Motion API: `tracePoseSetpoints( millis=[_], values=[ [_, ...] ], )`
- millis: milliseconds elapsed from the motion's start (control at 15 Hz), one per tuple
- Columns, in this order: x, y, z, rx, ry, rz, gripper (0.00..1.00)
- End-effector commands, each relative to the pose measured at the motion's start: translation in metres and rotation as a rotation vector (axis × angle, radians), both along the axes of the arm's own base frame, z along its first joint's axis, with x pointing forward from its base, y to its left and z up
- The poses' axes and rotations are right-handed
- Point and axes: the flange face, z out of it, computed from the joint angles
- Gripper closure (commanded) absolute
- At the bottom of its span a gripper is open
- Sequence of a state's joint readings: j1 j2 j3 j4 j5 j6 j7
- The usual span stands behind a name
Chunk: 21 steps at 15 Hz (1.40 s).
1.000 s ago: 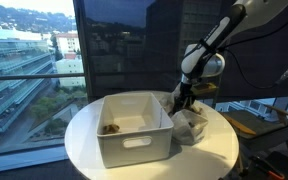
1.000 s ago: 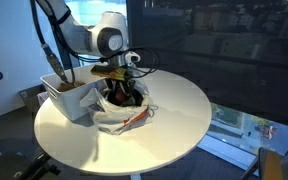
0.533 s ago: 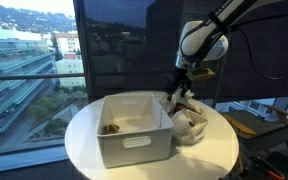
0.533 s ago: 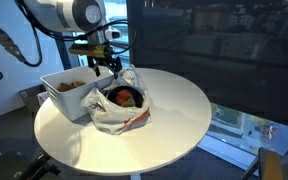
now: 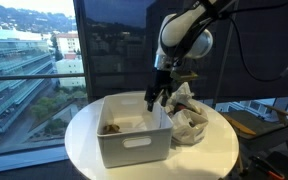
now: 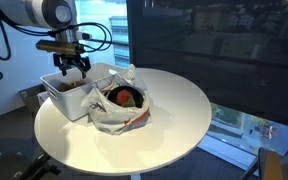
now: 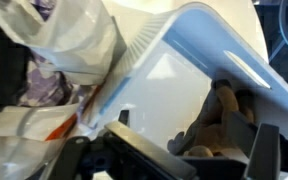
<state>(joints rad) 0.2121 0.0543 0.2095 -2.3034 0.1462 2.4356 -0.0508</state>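
Observation:
My gripper moves down into the bin (image 5: 134, 143) next, away from the plastic bag and onto the brown lumpy item (image 5: 110, 128), because it lies on the bottom at that end.
In both exterior views my gripper (image 5: 156, 97) (image 6: 71, 65) hangs open just above the white plastic bin (image 5: 134, 143) (image 6: 68, 99), holding nothing. A brown lumpy item (image 5: 111, 127) (image 6: 72, 85) lies on the bin's floor. The wrist view looks down into the bin (image 7: 184, 60) with the brown item (image 7: 229, 112) under my gripper (image 7: 189, 150). Beside the bin sits an open white plastic bag (image 5: 189, 120) (image 6: 124, 102) (image 7: 64, 45) with a red and orange thing (image 6: 125, 96) inside.
Bin and bag stand on a round white table (image 5: 84, 140) (image 6: 179, 110). Dark window glass (image 5: 114, 40) rises close behind the table. Cables hang along the arm (image 6: 94, 38).
My gripper has lifted out of the bag's mouth, opened wide, and travelled sideways to stand above the bin. Bag and bin have stayed put.

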Motion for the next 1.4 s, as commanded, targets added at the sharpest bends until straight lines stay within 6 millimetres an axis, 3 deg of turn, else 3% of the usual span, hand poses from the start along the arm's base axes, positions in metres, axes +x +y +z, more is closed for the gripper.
tracePoseSetpoints(
  millis=[0,333,667,1000,1333],
  values=[
    [0.021,0.057,-0.023,0.032,0.035,0.077,0.0],
    [0.047,0.093,-0.079,0.054,0.061,0.095,0.0],
    [0.069,0.122,-0.099,0.168,-0.066,0.042,0.0],
    [0.064,0.14,-0.118,0.198,-0.045,0.018,0.0],
    [0.057,0.134,-0.151,0.162,0.01,0.003,0.0]
  ],
)
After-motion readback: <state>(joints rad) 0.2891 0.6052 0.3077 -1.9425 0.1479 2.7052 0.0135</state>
